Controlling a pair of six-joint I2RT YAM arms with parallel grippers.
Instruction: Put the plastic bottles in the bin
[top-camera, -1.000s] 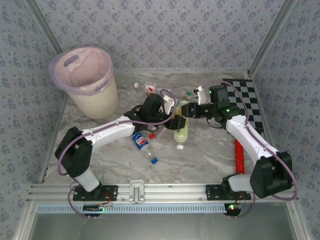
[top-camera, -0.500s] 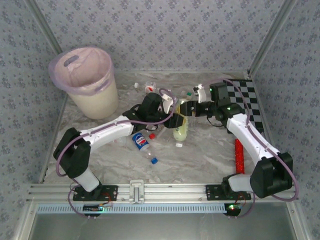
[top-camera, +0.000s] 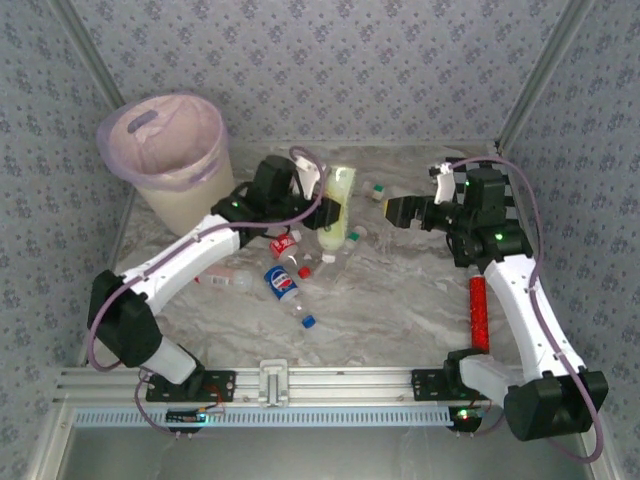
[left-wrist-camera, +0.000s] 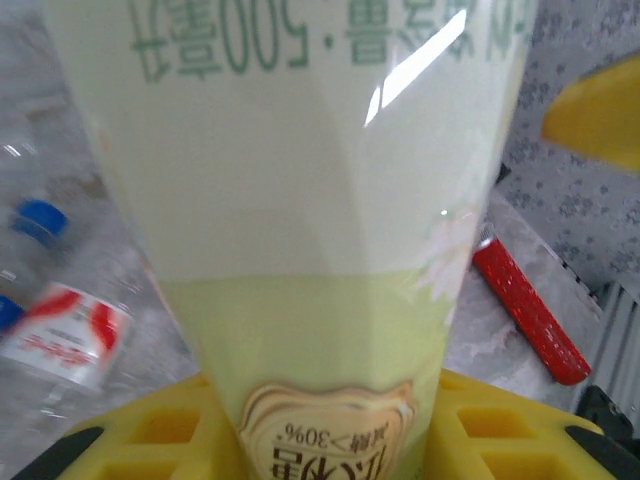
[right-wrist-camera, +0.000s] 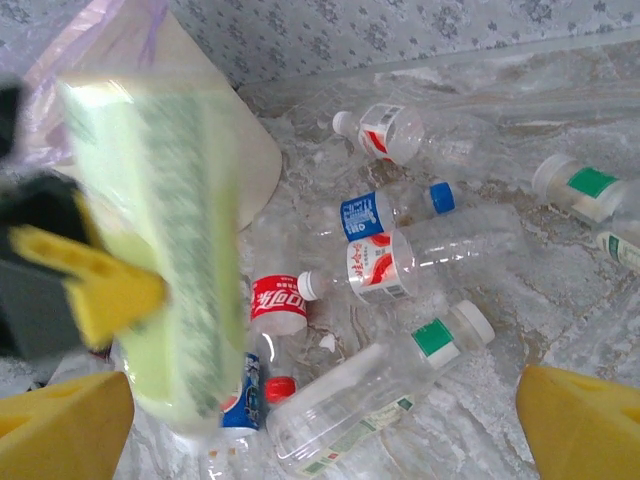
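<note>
The bin stands uncovered, so the robot's left gripper should swing outward and across to the bin's opening (top-camera: 165, 140), then go down inside to release the pale-green labelled bottle (top-camera: 337, 205).
My left gripper (top-camera: 330, 208) is shut on a pale-green labelled bottle (top-camera: 337, 205) and holds it off the table, right of the bin (top-camera: 170, 150). In the left wrist view that bottle (left-wrist-camera: 320, 250) stands between my yellow fingers (left-wrist-camera: 150, 440). My right gripper (top-camera: 395, 212) is open and empty, a short way right of the bottle. The right wrist view shows the held bottle (right-wrist-camera: 170, 250) at left. Several more bottles lie below on the marble, among them a red-labelled one (right-wrist-camera: 278, 305), a blue-labelled one (right-wrist-camera: 375, 213) and a green-labelled one (right-wrist-camera: 370, 395).
A red cylinder (top-camera: 478, 312) lies on the table by the right arm and also shows in the left wrist view (left-wrist-camera: 530, 310). A blue-labelled bottle (top-camera: 285, 285) lies in front of the left arm. Patterned walls close in the table at the back and sides.
The right gripper opened, let go of the pale-green bottle and drew back to the right. The left gripper closed on the bottle, lifted it and carried it back and left toward the bin.
</note>
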